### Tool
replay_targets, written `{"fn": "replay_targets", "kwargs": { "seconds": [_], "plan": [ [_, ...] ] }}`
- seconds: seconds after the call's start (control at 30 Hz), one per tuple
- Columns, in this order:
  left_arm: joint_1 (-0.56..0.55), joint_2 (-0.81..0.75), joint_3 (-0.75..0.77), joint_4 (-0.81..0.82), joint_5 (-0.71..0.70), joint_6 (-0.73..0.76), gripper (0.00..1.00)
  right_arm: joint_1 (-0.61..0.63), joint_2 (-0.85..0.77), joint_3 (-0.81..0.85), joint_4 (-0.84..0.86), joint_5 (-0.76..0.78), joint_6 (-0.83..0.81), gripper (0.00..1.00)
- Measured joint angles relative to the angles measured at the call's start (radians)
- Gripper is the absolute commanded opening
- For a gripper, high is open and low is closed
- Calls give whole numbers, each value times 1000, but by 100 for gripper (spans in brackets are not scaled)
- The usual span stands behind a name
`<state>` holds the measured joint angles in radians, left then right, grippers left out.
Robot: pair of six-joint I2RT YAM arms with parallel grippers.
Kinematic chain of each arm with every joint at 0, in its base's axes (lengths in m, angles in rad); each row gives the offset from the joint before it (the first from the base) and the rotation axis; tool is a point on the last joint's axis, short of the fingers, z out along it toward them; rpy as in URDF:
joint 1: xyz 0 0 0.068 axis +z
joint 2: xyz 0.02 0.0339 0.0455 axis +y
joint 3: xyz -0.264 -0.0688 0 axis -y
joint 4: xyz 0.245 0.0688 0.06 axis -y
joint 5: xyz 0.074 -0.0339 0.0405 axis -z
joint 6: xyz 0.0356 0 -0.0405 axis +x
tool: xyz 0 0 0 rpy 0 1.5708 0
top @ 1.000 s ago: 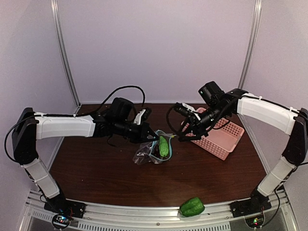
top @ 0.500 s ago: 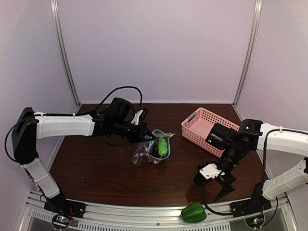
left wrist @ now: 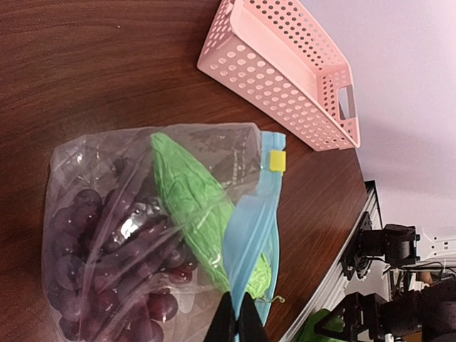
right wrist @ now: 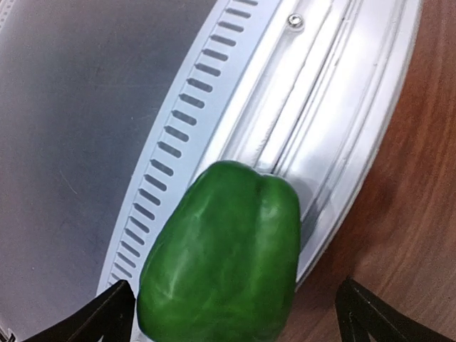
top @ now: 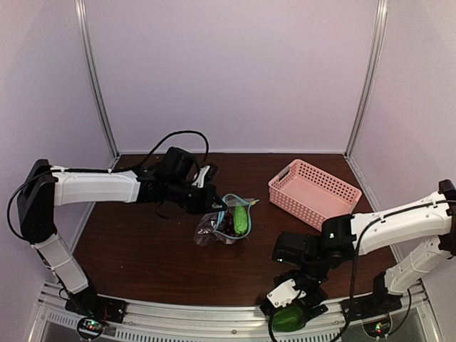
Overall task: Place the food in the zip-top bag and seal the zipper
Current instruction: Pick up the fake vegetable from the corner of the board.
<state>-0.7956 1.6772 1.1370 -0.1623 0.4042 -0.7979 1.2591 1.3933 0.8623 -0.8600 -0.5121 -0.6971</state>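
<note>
The right gripper goes down next, with the green bell pepper [top: 287, 320] between its fingers on the bar, then closes on the pepper's sides.
The clear zip-top bag [top: 222, 229] [left wrist: 85, 167] lies mid-table with dark grapes [top: 226, 227] [left wrist: 92, 242] and a green elongated vegetable [top: 242, 219] [left wrist: 189, 203] inside it. Its teal-blue zipper [left wrist: 249, 228] gapes, with a yellow slider [left wrist: 277, 161] at the far end. My left gripper [top: 222, 207] [left wrist: 237, 324] is shut on the zipper strip at the bag's near end. My right gripper [top: 288, 312] [right wrist: 239, 310] is open, pointing down over a green bell pepper [top: 287, 320] [right wrist: 221, 256]. The pepper rests on the metal rail at the table's near edge, between the two black fingertips [right wrist: 114, 308].
A pink perforated basket [top: 313, 194] [left wrist: 285, 71] stands at the back right of the brown table. The slotted metal rail [top: 178, 328] [right wrist: 235, 78] runs along the near edge, with the arm bases bolted on it.
My right arm has swung from beside the basket down to the near rail, over the pepper, and its jaws have opened wide. The left gripper has kept its hold on the zipper.
</note>
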Motion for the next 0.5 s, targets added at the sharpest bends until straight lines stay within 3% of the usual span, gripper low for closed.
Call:
{"fn": "replay_targets", "kwargs": {
  "seconds": [0.1, 0.17, 0.27, 0.5],
  "plan": [
    [0, -2, -4, -2, -5, 0, 0, 60, 61, 0, 14, 14, 21, 94],
    [0, -8, -8, -5, -8, 0, 0, 90, 91, 1, 18, 20, 27, 81],
    [0, -26, -19, -7, -14, 2, 0, 105, 131, 19, 10, 34, 39, 54],
    [0, -46, -29, -12, -15, 10, 0, 35, 113, 172, -71, 110, 4, 43]
  ]
}}
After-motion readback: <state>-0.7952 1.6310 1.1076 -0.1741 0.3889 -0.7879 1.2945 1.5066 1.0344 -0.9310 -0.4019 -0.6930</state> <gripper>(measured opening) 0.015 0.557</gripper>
